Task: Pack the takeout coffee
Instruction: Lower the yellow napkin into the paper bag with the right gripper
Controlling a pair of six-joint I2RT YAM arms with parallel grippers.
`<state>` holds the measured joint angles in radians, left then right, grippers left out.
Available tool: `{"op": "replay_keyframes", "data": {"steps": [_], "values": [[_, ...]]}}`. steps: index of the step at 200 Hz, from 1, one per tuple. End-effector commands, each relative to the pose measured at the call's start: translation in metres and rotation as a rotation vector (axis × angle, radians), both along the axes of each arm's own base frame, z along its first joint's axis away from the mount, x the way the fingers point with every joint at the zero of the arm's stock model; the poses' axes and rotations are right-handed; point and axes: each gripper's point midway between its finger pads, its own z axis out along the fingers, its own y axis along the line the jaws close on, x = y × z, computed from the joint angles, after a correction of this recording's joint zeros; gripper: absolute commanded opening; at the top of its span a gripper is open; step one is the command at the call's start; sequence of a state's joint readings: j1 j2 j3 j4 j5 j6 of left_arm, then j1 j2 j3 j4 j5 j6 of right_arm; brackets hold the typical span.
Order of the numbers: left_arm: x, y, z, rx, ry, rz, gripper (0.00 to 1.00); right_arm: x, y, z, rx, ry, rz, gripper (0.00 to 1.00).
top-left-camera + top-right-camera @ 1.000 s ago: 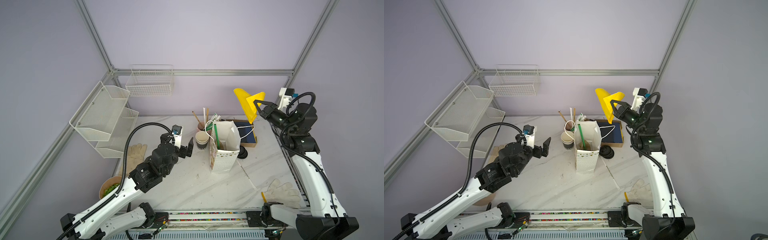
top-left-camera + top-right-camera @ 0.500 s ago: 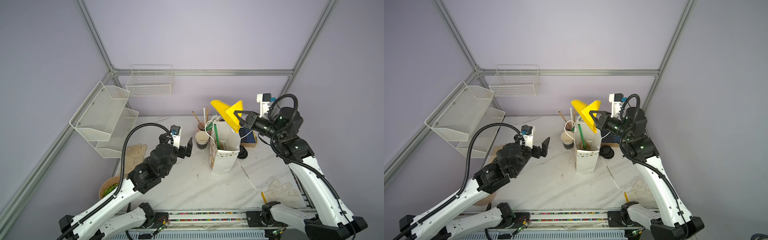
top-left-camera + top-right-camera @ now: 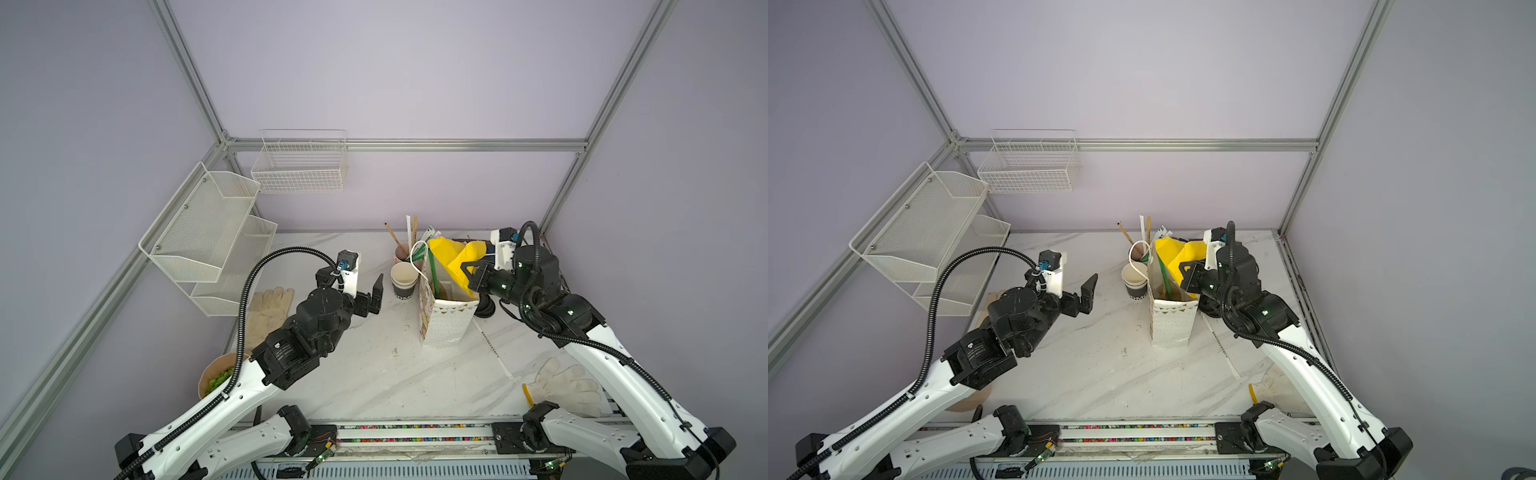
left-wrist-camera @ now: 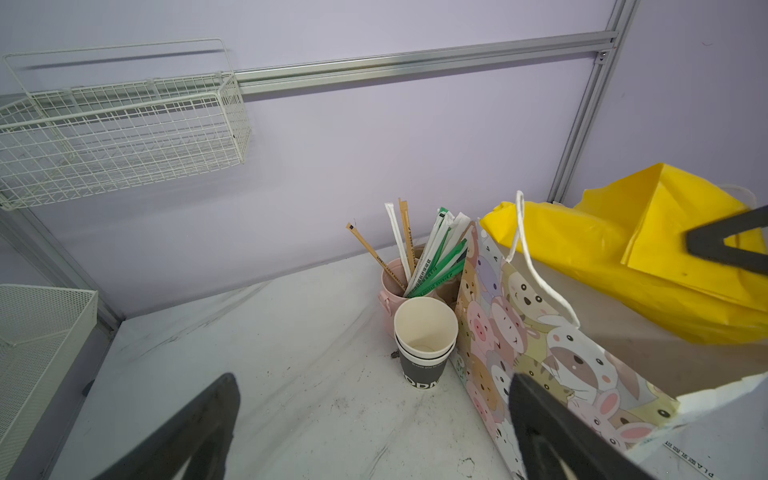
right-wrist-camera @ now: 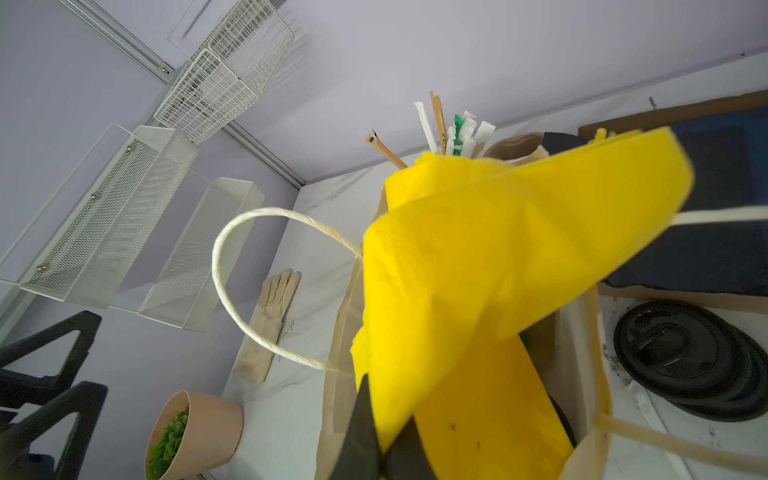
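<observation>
The paper bag's opening [image 3: 449, 289] [image 5: 550, 348] is just below my right gripper, so I will next move the gripper down through it and let go of the yellow napkin inside.
The takeout coffee is hidden in every view. A cartoon-printed paper bag [image 3: 446, 320] [image 3: 1173, 320] [image 4: 540, 332] stands open at mid-table. My right gripper [image 3: 465, 270] [image 3: 1183, 270] [image 5: 384, 453] is shut on a yellow napkin [image 3: 451, 257] [image 4: 602, 257] [image 5: 498, 249], which hangs into the bag's mouth. A green straw leans inside the bag. Left of the bag stands a nested stack of black cups [image 3: 403, 280] [image 4: 424, 345]. My left gripper [image 3: 372, 297] [image 3: 1081, 297] [image 4: 374, 386] hovers open and empty, left of that stack.
A pinkish cup with straws [image 3: 401, 249] [image 4: 395, 274] stands behind the stack. Black lids [image 5: 685, 357] and a dark tray [image 5: 706, 208] lie right of the bag. Gloves [image 3: 270, 303] [image 3: 565, 384], a bowl of greens [image 3: 216, 374] and wire racks [image 3: 208, 232] line the edges.
My right arm has swung left and down from the back right, carrying the yellow napkin to the bag's mouth. The left gripper has barely moved.
</observation>
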<state>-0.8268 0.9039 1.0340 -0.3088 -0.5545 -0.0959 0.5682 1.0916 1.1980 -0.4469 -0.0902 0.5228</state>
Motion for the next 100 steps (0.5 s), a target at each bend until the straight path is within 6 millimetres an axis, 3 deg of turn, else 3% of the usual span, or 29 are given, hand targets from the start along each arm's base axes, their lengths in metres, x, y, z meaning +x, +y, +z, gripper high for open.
{"op": "replay_keyframes", "data": {"steps": [1,18,62,74,95,100], "values": [[0.002,0.000,-0.005,-0.026,-0.001,0.008,1.00,0.002,0.001,-0.032,-0.123,0.069,-0.074,0.00],[0.002,0.000,-0.004,-0.027,-0.002,0.009,1.00,0.000,0.008,-0.049,-0.183,0.106,-0.090,0.00],[0.002,-0.001,-0.006,-0.023,0.003,0.005,1.00,0.002,0.001,-0.083,-0.271,0.226,-0.162,0.00],[0.003,-0.002,-0.006,-0.021,0.003,0.005,1.00,0.001,0.005,-0.074,-0.248,0.222,-0.143,0.00],[0.003,-0.002,-0.007,-0.021,0.005,0.003,1.00,0.000,0.010,-0.039,-0.171,0.164,-0.124,0.00],[0.003,-0.002,-0.007,-0.022,0.004,0.003,1.00,0.001,0.011,-0.032,-0.164,0.156,-0.121,0.05]]}}
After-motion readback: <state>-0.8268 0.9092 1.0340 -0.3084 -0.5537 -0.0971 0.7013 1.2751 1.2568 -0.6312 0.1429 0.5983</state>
